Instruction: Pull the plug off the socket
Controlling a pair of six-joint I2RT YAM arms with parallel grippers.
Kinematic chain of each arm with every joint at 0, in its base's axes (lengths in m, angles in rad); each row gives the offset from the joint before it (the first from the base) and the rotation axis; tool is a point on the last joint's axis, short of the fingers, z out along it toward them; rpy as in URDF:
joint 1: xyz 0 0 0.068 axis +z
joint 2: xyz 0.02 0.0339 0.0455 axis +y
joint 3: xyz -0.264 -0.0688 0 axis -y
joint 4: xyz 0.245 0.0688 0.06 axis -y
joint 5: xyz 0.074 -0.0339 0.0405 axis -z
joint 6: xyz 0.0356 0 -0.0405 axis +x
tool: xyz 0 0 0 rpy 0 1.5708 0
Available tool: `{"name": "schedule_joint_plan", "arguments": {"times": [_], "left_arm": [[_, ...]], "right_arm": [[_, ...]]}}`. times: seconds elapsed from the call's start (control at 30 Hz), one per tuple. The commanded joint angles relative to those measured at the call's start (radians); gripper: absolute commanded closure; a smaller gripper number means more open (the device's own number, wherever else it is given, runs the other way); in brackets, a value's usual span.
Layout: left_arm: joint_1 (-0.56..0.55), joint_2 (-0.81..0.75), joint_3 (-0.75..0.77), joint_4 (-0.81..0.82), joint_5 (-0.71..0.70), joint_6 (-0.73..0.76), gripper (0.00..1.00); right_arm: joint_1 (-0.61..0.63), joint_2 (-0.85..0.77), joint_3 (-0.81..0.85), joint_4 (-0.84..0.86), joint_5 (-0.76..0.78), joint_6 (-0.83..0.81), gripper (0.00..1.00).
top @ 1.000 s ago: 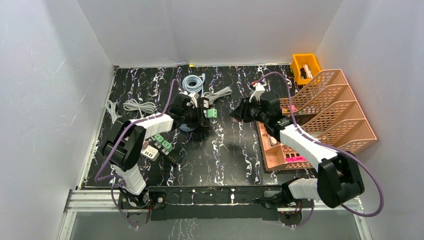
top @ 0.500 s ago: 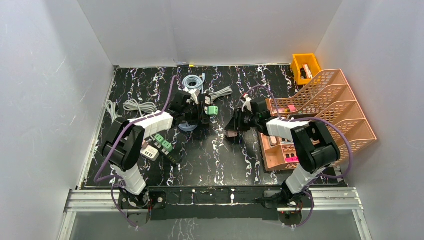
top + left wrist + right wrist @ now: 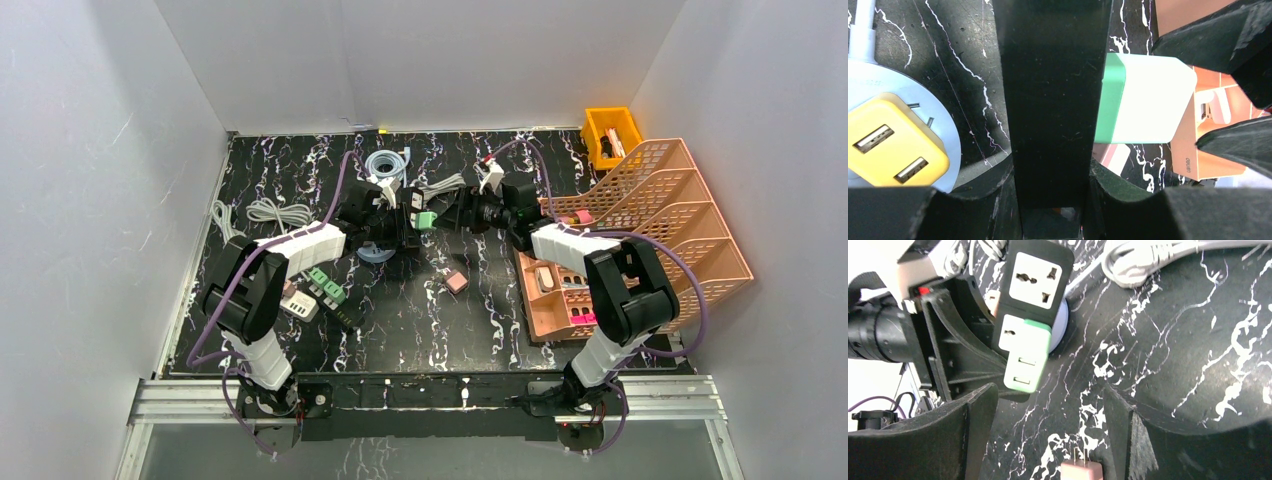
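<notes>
My left gripper will next carry the raised socket strip outward, lower it beside the coiled cable below and release it on the tabletop point(image 3: 446, 172).
A black socket strip point(image 3: 408, 228) is held up off the table, and my left gripper point(image 3: 398, 226) is shut on it; in the left wrist view the socket point(image 3: 1053, 100) fills the gap of that gripper point(image 3: 1053, 200). A green-and-white plug point(image 3: 424, 221) sits in the socket point(image 3: 1035, 275), sticking out to the right point(image 3: 1143, 100). My right gripper point(image 3: 455, 214) is open just right of the green plug point(image 3: 1024, 360), its fingers point(image 3: 968, 440) apart with nothing between them point(image 3: 1048, 435). A pink plug point(image 3: 456, 282) lies loose on the table, prongs showing point(image 3: 1080, 471).
A yellow USB plug point(image 3: 895, 145) sits on a light-blue round base. Coiled cables point(image 3: 385, 165) lie behind, a white cable point(image 3: 275, 212) at left, green adapters point(image 3: 325, 285) at near left. Pink stacked file trays point(image 3: 650, 220) and a yellow bin point(image 3: 610, 130) stand at right.
My right gripper carried the pink plug down towards the table, opened and let it go, then swung over to the green plug. The left gripper kept holding the socket.
</notes>
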Motion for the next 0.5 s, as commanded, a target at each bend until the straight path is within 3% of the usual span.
{"name": "schedule_joint_plan", "arguments": {"times": [0.0, 0.17, 0.4, 0.47], "left_arm": [[-0.002, -0.067, 0.042, 0.052, 0.043, 0.007, 1.00], [-0.006, -0.062, 0.046, 0.060, 0.054, 0.003, 1.00], [-0.006, -0.051, 0.070, 0.065, 0.058, 0.000, 1.00], [-0.006, -0.045, 0.084, 0.065, 0.061, -0.001, 1.00]], "right_arm": [[0.015, 0.016, 0.083, 0.094, -0.029, 0.006, 0.17], [0.041, 0.063, 0.133, 0.116, -0.044, 0.000, 0.20], [0.065, 0.170, 0.216, 0.071, -0.062, 0.013, 0.34], [0.072, 0.187, 0.233, 0.050, -0.067, 0.010, 0.41]]}}
